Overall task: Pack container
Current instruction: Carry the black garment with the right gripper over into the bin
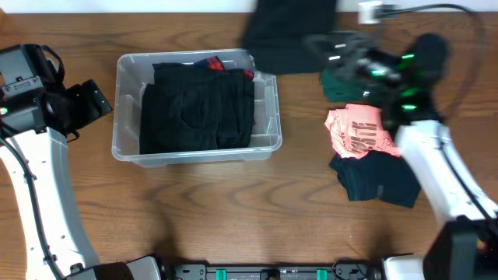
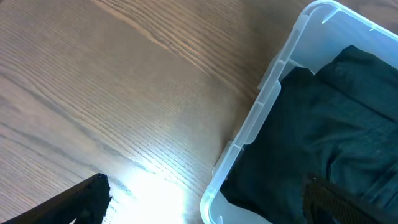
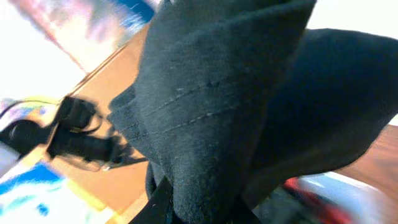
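The garment in the robot's right gripper still hangs beyond the container's far corner, so the right gripper will move back and down into the container, onto the folded black garments [image 1: 199, 109].
The clear plastic container [image 1: 264, 144] sits left of centre with black garments [image 1: 198, 109] folded inside and a red edge showing at the back. It also shows in the left wrist view [image 2: 249, 134]. My right gripper [image 1: 331, 50] is shut on a black garment [image 1: 288, 31] and holds it in the air right of the container's far corner; the cloth [image 3: 230, 106] fills the right wrist view. My left gripper [image 1: 97, 101] is open and empty, just left of the container.
To the right lie a dark green garment [image 1: 338, 85], a pink printed shirt [image 1: 358, 132] and a dark teal garment [image 1: 377, 179]. A cable [image 1: 436, 12] runs along the back right. The table's wooden surface [image 1: 233, 218] shows in front.
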`<state>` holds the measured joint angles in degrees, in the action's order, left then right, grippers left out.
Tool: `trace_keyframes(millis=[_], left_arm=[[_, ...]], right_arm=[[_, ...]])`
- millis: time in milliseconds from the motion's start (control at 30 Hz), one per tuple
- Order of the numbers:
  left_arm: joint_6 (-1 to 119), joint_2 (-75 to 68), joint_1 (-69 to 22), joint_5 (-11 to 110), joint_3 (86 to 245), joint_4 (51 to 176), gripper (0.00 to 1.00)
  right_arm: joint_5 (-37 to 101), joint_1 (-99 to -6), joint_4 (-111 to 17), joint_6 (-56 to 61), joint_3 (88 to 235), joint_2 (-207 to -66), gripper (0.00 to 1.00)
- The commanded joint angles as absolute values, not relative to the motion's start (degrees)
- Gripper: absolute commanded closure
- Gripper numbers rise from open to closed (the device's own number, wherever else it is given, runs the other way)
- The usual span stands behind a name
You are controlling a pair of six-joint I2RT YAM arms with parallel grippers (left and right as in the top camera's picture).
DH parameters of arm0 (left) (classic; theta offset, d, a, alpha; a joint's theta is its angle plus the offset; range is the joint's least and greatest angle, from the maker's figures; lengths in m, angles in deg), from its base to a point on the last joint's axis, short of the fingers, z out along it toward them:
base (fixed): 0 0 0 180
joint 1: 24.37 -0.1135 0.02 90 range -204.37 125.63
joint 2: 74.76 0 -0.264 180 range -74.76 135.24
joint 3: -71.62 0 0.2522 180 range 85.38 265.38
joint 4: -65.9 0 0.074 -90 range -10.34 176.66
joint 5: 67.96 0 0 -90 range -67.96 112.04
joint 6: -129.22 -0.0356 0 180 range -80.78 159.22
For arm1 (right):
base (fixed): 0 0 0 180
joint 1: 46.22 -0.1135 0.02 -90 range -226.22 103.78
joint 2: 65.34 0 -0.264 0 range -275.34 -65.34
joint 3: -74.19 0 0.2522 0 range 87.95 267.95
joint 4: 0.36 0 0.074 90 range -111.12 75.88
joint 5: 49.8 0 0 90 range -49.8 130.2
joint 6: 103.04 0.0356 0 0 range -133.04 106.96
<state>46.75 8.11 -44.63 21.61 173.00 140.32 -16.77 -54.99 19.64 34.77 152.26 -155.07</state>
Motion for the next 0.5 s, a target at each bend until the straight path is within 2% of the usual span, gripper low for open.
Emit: trace_keyframes(millis=[0,233,467], left_arm=[[47.2,8.3,-44.9,21.1,172.9,140.5,0.02],[47.2,8.3,-44.9,21.1,172.9,140.5,0.02],[47.2,8.3,-44.9,21.1,172.9,140.5,0.02]], right_arm=[[-10.9,-62.2,23.1,38.4,152.8,-159.1,0.99],[-8.4,-72.0,23.9,38.3,155.5,-169.3,0.99],[-10.9,-75.5,23.6,36.3,158.5,-178.9,0.99]])
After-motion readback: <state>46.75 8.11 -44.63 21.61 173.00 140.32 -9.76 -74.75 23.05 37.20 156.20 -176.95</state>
